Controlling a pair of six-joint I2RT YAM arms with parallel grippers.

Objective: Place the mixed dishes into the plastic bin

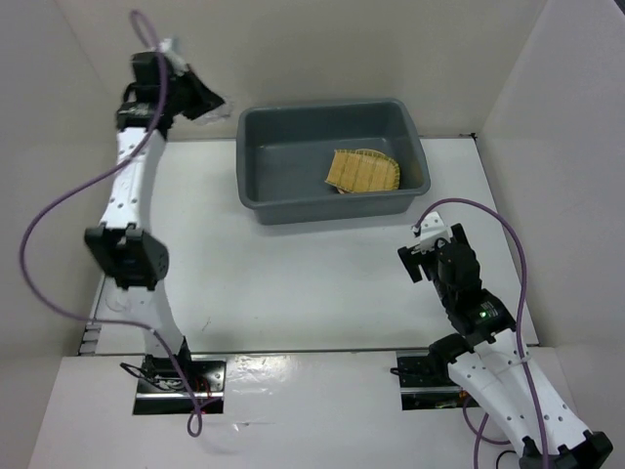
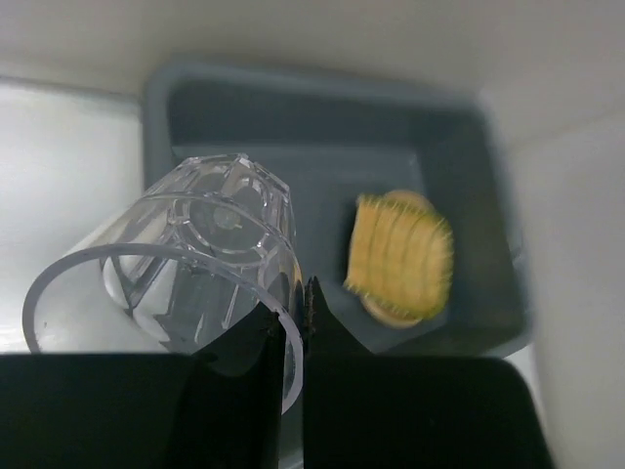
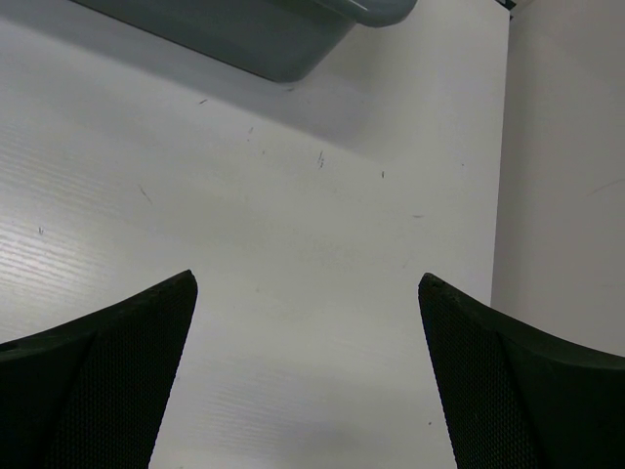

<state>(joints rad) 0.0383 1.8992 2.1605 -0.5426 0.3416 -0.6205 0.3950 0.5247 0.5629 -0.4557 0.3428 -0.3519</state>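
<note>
My left gripper will next move right in the top view and down to the bin's bare bottom to release the cup point(image 2: 195, 244), as the tray fills the bin's other end.
A clear glass cup point(image 2: 195, 244) hangs tilted, its rim pinched in my shut left gripper point(image 2: 296, 293). That gripper point(image 1: 202, 98) is raised beside the far left corner of the dark grey plastic bin point(image 1: 332, 207); the cup itself is hard to make out from above. Inside the bin point(image 2: 156, 107) lies the yellow cloth point(image 1: 363, 172), toward its right end. In the left wrist view the cloth point(image 2: 400, 254) has a tan plate's edge point(image 2: 393, 315) peeking out underneath. My right gripper point(image 1: 425, 256) hovers open over bare table, right of the bin's near side.
White walls close in the table on the left, far and right sides. The right wrist view shows my right gripper point(image 3: 308, 283) above white table, a bin corner point(image 3: 283, 44) ahead and the right wall point(image 3: 566, 176) close by.
</note>
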